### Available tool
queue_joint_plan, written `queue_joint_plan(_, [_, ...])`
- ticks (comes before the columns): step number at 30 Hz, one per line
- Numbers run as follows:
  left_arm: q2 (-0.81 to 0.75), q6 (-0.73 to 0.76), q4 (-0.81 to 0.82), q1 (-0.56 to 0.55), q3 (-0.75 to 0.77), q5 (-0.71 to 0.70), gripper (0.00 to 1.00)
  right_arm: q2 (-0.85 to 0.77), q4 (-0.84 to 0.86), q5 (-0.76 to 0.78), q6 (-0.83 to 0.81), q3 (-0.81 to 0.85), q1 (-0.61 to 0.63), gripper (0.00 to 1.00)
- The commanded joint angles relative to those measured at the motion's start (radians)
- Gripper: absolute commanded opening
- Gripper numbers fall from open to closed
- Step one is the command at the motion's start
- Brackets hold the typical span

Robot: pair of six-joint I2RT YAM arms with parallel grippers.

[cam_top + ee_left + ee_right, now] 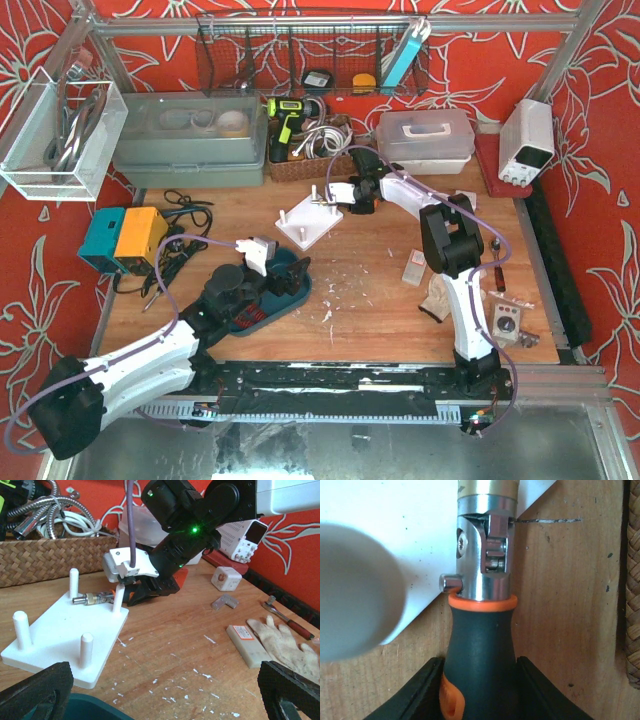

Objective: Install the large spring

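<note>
I need to lift my right gripper off the board (pixel 308 222) next, swing and turn it toward the white block, then lower it to let go of the tool on the table, because bare wood shows there.
A white board (pixel 308 222) with several upright pegs lies at mid-table; it also shows in the left wrist view (pixel 60 635). My right gripper (pixel 347 197) is shut on a black-and-orange tool handle (pixel 480 645). The tool's metal head (pixel 95 599) lies level over the board's far corner, between pegs. My left gripper (pixel 262 272) is wide open and empty above a teal tray (pixel 300 275), with both fingers (pixel 35 692) at the frame's bottom corners. A red coiled spring (pixel 250 318) lies in the tray, partly hidden under the left arm.
A wicker basket (pixel 50 560) of cables stands behind the board. A white glove (pixel 280 642), a small white block (pixel 250 642), a white cube (pixel 225 578) and a small tool (pixel 285 615) lie to the right. A blue-and-yellow box (pixel 122 238) sits at left, and a power supply (pixel 525 140) at back right.
</note>
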Motion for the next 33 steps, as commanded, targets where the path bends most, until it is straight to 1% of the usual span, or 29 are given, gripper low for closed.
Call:
queue_joint_plan(1, [-0.016, 0.006, 0.014, -0.005, -0.007, -0.008, 1.00, -0.008, -0.052, -0.018, -0.033, 0.012, 0.011, 0.29])
queue_joint_plan(5, [-0.013, 0.007, 0.013, -0.005, -0.010, -0.024, 1.00, -0.054, -0.029, -0.017, -0.034, 0.003, 0.020, 0.17])
queue_joint_plan(8, [-0.013, 0.006, 0.014, -0.005, -0.010, -0.024, 1.00, -0.095, -0.003, -0.026, -0.007, -0.004, 0.023, 0.02])
queue_joint_plan(9, [-0.014, 0.006, 0.014, -0.005, -0.010, -0.026, 1.00, -0.111, 0.008, -0.032, 0.006, -0.008, 0.022, 0.00])
queue_joint_plan(13, [-0.013, 0.006, 0.014, -0.005, -0.011, -0.034, 1.00, -0.179, 0.065, -0.034, 0.058, -0.056, 0.022, 0.00])
queue_joint_plan(17, [-0.008, 0.006, 0.016, -0.005, -0.013, -0.035, 1.00, -0.243, 0.080, -0.024, 0.097, -0.095, 0.022, 0.00])
queue_joint_plan(21, [0.002, 0.005, 0.020, -0.006, -0.011, -0.040, 1.00, -0.349, 0.129, -0.038, 0.153, -0.191, 0.023, 0.00])
queue_joint_plan(24, [0.005, 0.002, 0.021, -0.005, -0.012, -0.042, 1.00, -0.422, 0.158, -0.017, 0.224, -0.269, 0.023, 0.00])
queue_joint_plan(27, [0.010, -0.001, 0.028, -0.005, -0.017, -0.046, 1.00, -0.501, 0.211, 0.047, 0.359, -0.355, 0.023, 0.00])
queue_joint_plan(30, [0.021, -0.008, 0.029, -0.005, -0.013, -0.039, 1.00, -0.587, 0.278, 0.132, 0.588, -0.462, 0.022, 0.00])
queue_joint_plan(33, [0.029, -0.012, 0.026, -0.005, -0.008, -0.025, 1.00, -0.671, 0.398, 0.197, 0.849, -0.622, 0.023, 0.00])
